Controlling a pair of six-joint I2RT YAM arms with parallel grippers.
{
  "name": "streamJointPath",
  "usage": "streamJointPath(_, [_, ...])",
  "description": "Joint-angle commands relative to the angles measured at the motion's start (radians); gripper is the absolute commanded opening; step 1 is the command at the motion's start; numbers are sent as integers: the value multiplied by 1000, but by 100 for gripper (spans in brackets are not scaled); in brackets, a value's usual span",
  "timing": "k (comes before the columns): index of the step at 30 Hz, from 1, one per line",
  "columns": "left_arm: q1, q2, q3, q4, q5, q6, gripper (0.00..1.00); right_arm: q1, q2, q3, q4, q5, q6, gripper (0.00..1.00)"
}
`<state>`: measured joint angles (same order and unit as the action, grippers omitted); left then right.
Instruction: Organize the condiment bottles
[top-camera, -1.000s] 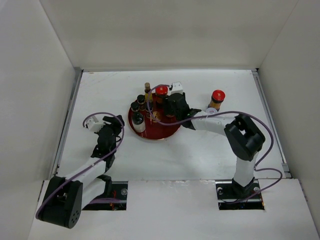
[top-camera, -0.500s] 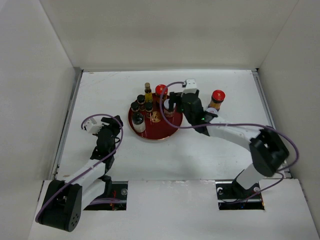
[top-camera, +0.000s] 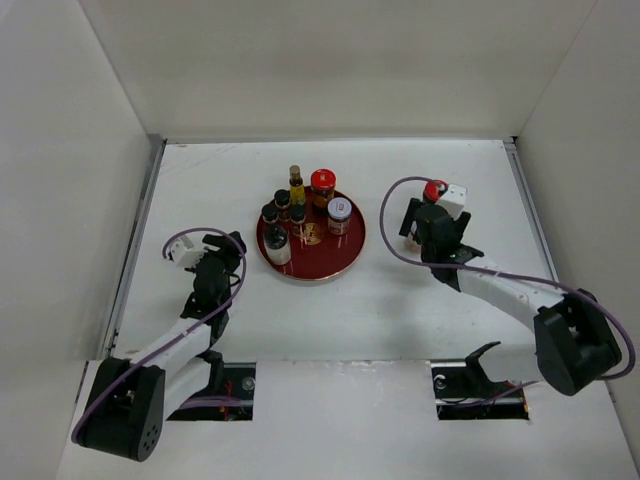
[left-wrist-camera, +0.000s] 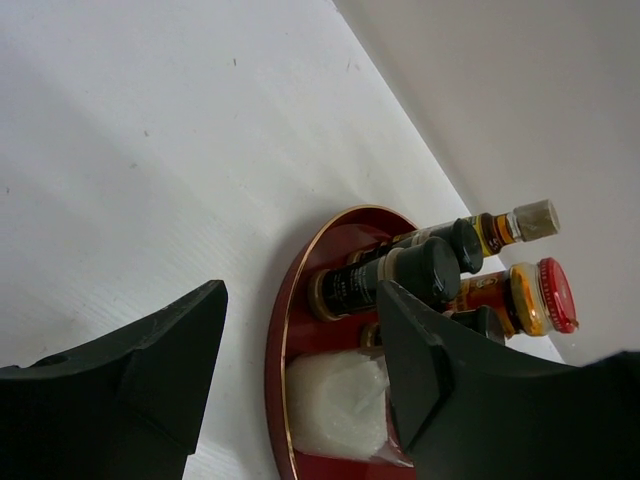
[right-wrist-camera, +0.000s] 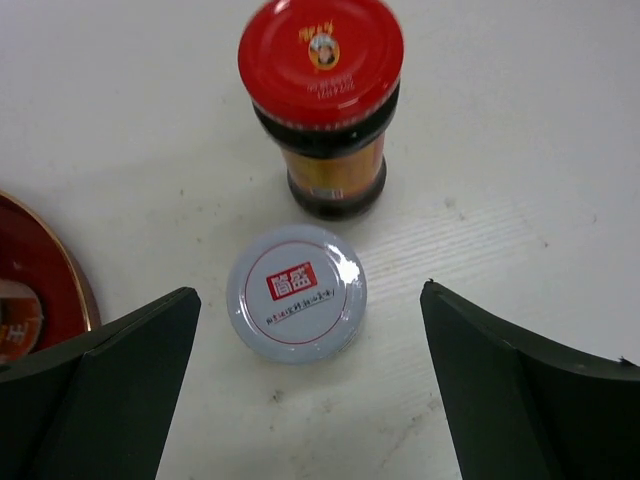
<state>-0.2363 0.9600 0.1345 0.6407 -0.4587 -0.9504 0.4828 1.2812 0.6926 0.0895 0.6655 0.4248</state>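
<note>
The white-lidded jar is still outside the tray, so my right gripper will lower its open fingers around the jar's lid and close there.
The condiment bottles mostly stand on the round dark-red tray (top-camera: 345, 256): a yellow-labelled bottle (top-camera: 296, 186), a red-lidded jar (top-camera: 322, 185), a white-lidded jar (top-camera: 339, 213), dark black-capped bottles (top-camera: 283, 205) and a white-bodied bottle (top-camera: 277, 246). Right of the tray, a second red-lidded jar (top-camera: 433, 189) (right-wrist-camera: 320, 100) stands on the table. In front of it is another white-lidded jar (right-wrist-camera: 296, 292). My right gripper (top-camera: 420, 212) (right-wrist-camera: 308, 300) hovers over it, open wide, fingers clear of both sides. My left gripper (top-camera: 222, 250) (left-wrist-camera: 300, 300) is open and empty, left of the tray.
The left wrist view looks across the tray rim (left-wrist-camera: 275, 350) at the dark bottles (left-wrist-camera: 390, 280) and the red-lidded jar (left-wrist-camera: 535, 295). White walls enclose the table on three sides. The tray's edge (right-wrist-camera: 55, 265) lies just left of my right gripper.
My right gripper opened, left a white-lidded jar on the tray and swung right to above the jars on the table. The left arm barely moved.
</note>
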Motion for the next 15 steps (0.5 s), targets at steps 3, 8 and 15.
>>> streamJointPath(3, [2,11,13,39,12,1,60,-11,90,62,7,-29,39,98])
streamJointPath(8, [2,16,14,39,14,2,60,-39,210,108,32,-63,43,87])
streamJointPath(15, [1,19,16,39,18,6,60,-10,144,67,90,-20,29,58])
